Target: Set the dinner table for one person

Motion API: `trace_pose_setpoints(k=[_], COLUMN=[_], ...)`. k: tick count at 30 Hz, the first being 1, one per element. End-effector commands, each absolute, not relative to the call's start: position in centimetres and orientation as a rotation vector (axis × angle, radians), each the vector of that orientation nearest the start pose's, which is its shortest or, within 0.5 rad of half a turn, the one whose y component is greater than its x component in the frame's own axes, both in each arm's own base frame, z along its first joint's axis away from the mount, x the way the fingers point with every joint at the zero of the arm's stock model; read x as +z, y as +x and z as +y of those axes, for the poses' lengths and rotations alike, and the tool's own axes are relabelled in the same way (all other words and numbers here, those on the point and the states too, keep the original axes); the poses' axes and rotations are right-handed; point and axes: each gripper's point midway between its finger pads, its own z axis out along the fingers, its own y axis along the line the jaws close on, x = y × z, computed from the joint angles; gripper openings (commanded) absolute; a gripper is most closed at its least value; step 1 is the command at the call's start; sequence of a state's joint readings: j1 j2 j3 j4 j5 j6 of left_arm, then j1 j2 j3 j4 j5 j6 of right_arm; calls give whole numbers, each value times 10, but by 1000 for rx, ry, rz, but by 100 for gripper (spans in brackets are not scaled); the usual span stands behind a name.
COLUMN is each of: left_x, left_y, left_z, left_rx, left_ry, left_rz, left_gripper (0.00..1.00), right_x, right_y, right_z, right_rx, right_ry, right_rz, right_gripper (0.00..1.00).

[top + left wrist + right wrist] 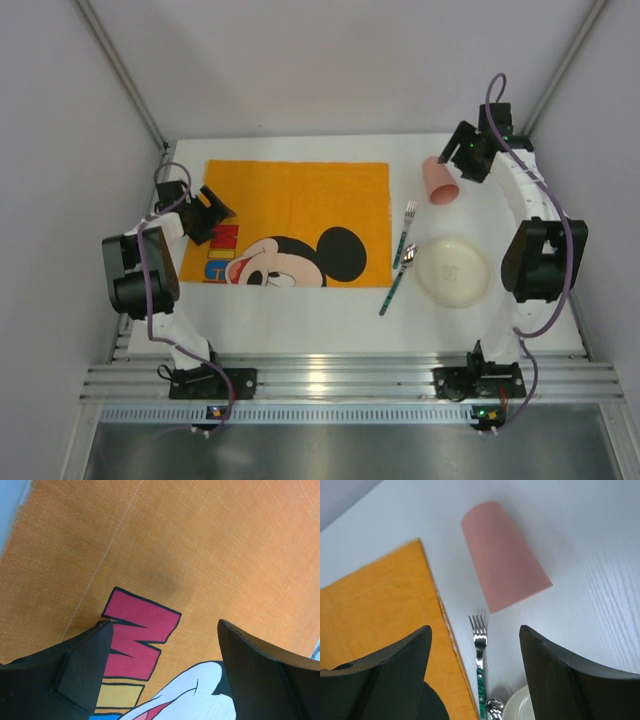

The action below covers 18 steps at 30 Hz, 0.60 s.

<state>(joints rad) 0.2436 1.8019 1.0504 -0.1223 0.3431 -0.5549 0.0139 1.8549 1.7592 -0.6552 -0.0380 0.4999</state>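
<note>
My right gripper comes down onto the pink cup's rim at the cup's end by the plate [453, 270] next, since the cup lies sideways with its opening facing there.
The white dinner table [330, 325] holds an orange Mickey Mouse placemat [290, 205] at the left. Right of it lie a fork [405, 232] and a spoon [398, 278] with green handles, a cream plate [453, 270] and a pink cup [439, 180] on its side. My left gripper [212, 213] is open and empty over the placemat's left end [200, 555]. My right gripper [462, 152] is open and empty just behind the cup [505, 575]. The right wrist view also shows the fork [479, 640], the spoon's bowl [494, 707] and the plate's rim [517, 705].
Grey walls close in the table at the back and both sides. An aluminium rail [340, 380] runs along the near edge, with both arm bases bolted to it.
</note>
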Motion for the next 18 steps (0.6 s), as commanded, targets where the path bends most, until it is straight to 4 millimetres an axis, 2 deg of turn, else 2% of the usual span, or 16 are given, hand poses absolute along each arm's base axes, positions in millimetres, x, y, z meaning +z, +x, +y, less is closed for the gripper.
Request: trace_pose_setpoints(k=[1, 4, 5, 8, 9, 11, 13, 18], left_x=[20, 11, 12, 10, 10, 15, 20, 35], left_y=[396, 375, 372, 360, 354, 350, 345, 352], left_z=[28, 33, 38, 44, 43, 48, 52, 52], left_rx=[-490, -411, -364, -296, -286, -240, -201, -214], left_ry=[-878, -939, -951, -980, -990, -976, -984, -996], left_rz=[2426, 2472, 2464, 2463, 2486, 2506, 2518, 2484], left_gripper=[91, 91, 91, 92, 92, 92, 92, 92], right_x=[186, 169, 164, 150, 137, 135, 120, 99], right_y=[495, 494, 495, 510, 515, 524, 533, 547], right_z=[36, 40, 28, 31, 28, 29, 27, 35], right_rx=[351, 372, 379, 435, 442, 474, 487, 584], right_ry=[694, 714, 745, 724, 737, 742, 774, 818], right_rz=[2286, 2323, 2322, 2322, 2339, 2334, 2337, 2335], right_gripper=[72, 72, 72, 72, 72, 72, 72, 70])
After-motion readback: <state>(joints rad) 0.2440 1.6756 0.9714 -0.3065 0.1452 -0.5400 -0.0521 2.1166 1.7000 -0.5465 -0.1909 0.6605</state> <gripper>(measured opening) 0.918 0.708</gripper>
